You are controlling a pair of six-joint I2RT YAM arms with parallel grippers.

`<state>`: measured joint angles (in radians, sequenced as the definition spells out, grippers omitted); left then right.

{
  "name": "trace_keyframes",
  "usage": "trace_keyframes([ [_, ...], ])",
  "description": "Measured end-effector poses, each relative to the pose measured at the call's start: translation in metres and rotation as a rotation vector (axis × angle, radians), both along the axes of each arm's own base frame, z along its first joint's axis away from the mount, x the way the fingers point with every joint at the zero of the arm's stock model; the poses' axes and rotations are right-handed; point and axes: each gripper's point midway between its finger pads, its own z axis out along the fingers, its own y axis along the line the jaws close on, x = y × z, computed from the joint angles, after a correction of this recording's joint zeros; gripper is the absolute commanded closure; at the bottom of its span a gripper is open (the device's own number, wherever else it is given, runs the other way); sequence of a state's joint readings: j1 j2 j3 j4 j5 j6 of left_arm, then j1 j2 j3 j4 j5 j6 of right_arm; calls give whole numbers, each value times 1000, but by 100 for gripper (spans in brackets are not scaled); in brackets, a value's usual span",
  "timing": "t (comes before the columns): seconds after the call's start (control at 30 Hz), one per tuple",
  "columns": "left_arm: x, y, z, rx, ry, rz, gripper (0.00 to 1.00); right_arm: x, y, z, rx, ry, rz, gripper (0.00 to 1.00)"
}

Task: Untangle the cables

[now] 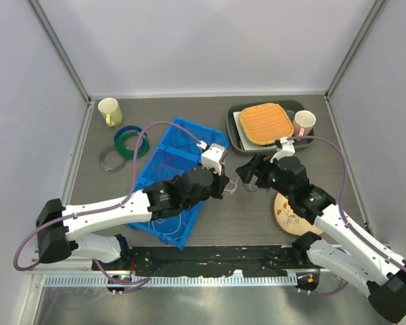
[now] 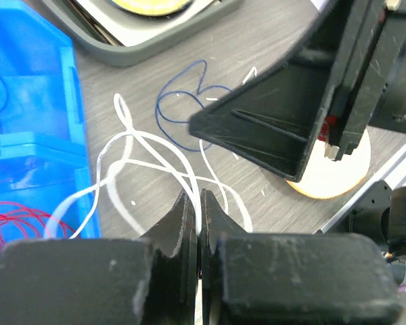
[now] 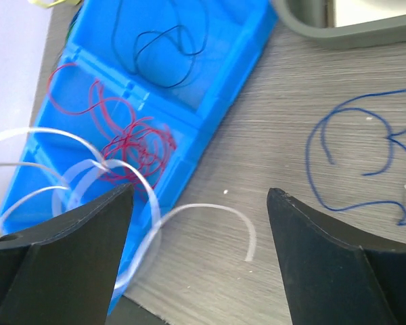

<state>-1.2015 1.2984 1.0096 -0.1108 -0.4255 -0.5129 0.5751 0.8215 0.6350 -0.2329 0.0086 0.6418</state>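
Observation:
I should next swing my left gripper to the left in the top view, over the bin's near section (image 1: 170,226) below, then lower it and release, because the section already holds white cable.
My left gripper (image 2: 198,203) is shut on a white cable (image 2: 149,145), which loops over the table and onto the edge of the blue bin (image 2: 34,108). A dark blue cable (image 2: 183,101) lies in loose loops on the table just beyond it. My right gripper (image 3: 199,196) is open and empty, hovering over the free end of the white cable (image 3: 216,210), with the dark blue cable (image 3: 352,156) to its right. A red cable tangle (image 3: 132,145) and a black cable (image 3: 166,54) lie in the bin. In the top view both grippers, left (image 1: 223,181) and right (image 1: 247,169), meet at the table's middle.
The blue bin (image 1: 166,162) lies left of centre. A grey tray (image 1: 231,128) with an orange mat (image 1: 265,122) stands at the back right beside a pink mug (image 1: 304,122). A wooden coaster (image 1: 287,210) lies right. A pale mug (image 1: 109,110) and coiled rings (image 1: 130,141) are at the back left.

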Motion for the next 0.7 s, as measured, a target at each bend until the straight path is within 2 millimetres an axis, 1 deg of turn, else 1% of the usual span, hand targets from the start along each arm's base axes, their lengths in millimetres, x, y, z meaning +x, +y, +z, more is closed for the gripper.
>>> trace_keyframes([
  [0.13,12,15,15,-11,-3,39,100,5,-22,-6,-32,-20,-116,7],
  [0.23,30,28,36,-35,-14,92,100,8,-40,-7,-56,-37,-212,7],
  [0.3,43,38,53,-61,-29,132,100,11,-51,-4,-56,-59,-270,7],
  [0.4,60,54,70,-79,-44,199,100,11,-63,0,-53,-90,-331,7],
  [0.47,70,68,80,-81,-49,266,100,11,-68,-1,-55,-98,-351,7],
  [0.57,71,89,84,-84,-21,371,100,11,-71,-4,-64,-98,-364,8],
  [0.7,56,127,83,-96,48,483,100,12,-69,-7,-73,-89,-359,8],
])
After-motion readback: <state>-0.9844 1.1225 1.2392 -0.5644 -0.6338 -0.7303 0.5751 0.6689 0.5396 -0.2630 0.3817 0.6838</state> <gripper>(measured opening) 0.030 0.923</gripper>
